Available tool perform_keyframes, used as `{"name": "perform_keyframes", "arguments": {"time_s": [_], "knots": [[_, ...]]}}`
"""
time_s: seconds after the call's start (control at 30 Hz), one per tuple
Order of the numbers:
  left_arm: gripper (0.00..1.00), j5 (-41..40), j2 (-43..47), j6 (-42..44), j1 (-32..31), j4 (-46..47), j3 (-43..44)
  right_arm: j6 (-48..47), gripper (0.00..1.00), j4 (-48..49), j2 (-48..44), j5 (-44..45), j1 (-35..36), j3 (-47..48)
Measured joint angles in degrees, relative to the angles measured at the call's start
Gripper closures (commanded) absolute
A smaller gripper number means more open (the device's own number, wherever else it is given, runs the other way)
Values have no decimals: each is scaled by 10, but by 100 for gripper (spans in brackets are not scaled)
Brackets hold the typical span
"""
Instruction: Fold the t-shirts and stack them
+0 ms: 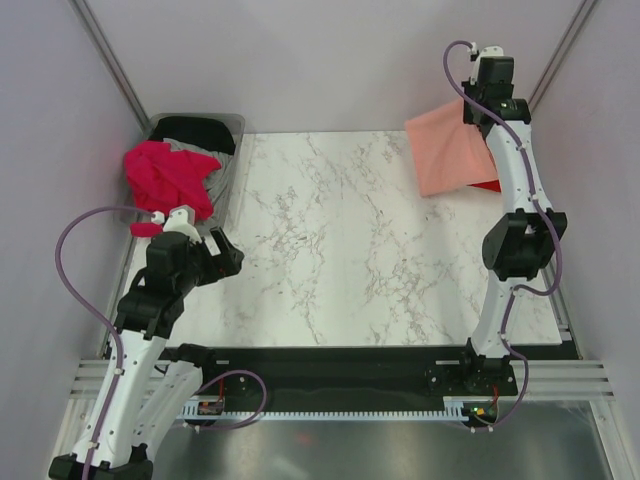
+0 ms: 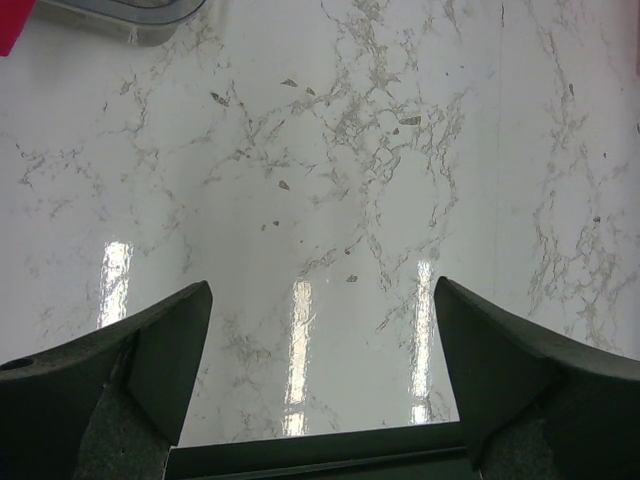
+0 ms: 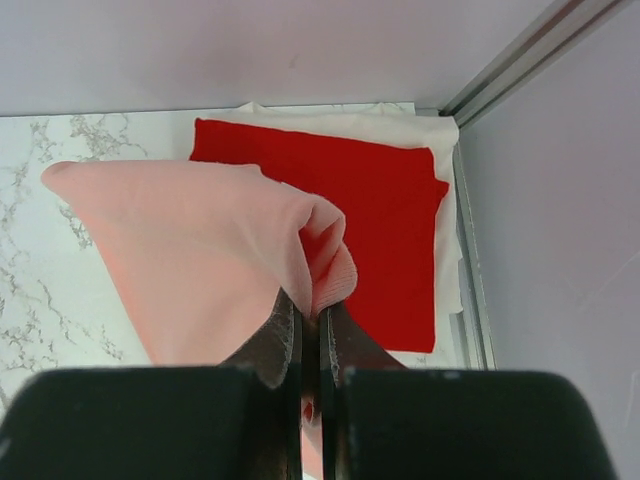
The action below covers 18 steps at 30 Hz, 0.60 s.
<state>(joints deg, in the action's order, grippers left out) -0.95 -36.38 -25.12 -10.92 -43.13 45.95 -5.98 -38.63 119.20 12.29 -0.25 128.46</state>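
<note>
The right gripper needs to turn next and lower toward the right in the top view, onto the bright red t-shirt (image 1: 488, 186) (image 3: 380, 220), and let go, because much red still lies uncovered.
My right gripper (image 1: 478, 112) is shut on the salmon pink t-shirt (image 1: 448, 148), folded, and holds it above the table's far right corner; in the right wrist view the shirt (image 3: 190, 260) hangs from the closed gripper (image 3: 312, 315). Under it lies the folded bright red t-shirt (image 3: 380, 220) on a white cloth (image 3: 445, 150); a sliver of red shows in the top view (image 1: 487, 185). A magenta t-shirt (image 1: 170, 178) and a black one (image 1: 195, 130) lie crumpled in the bin (image 1: 230, 185) at far left. My left gripper (image 1: 228, 252) is open and empty over bare marble (image 2: 320, 290).
The marble tabletop (image 1: 350, 240) spans the middle. Grey walls and metal frame posts (image 3: 520, 55) close in the back corners. The bin's corner shows in the left wrist view (image 2: 130, 18). A black rail (image 1: 340, 362) runs along the near edge.
</note>
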Motion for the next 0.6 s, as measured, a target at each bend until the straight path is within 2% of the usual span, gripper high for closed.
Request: {"name": "perform_keyframes", "arguments": {"time_s": [0.27, 0.6], "knots": [[1, 0, -1, 0, 0, 0, -1, 44, 100, 14, 54, -6, -52, 27], [1, 0, -6, 0, 0, 0, -3, 111, 100, 85, 141, 13, -91, 37]]}}
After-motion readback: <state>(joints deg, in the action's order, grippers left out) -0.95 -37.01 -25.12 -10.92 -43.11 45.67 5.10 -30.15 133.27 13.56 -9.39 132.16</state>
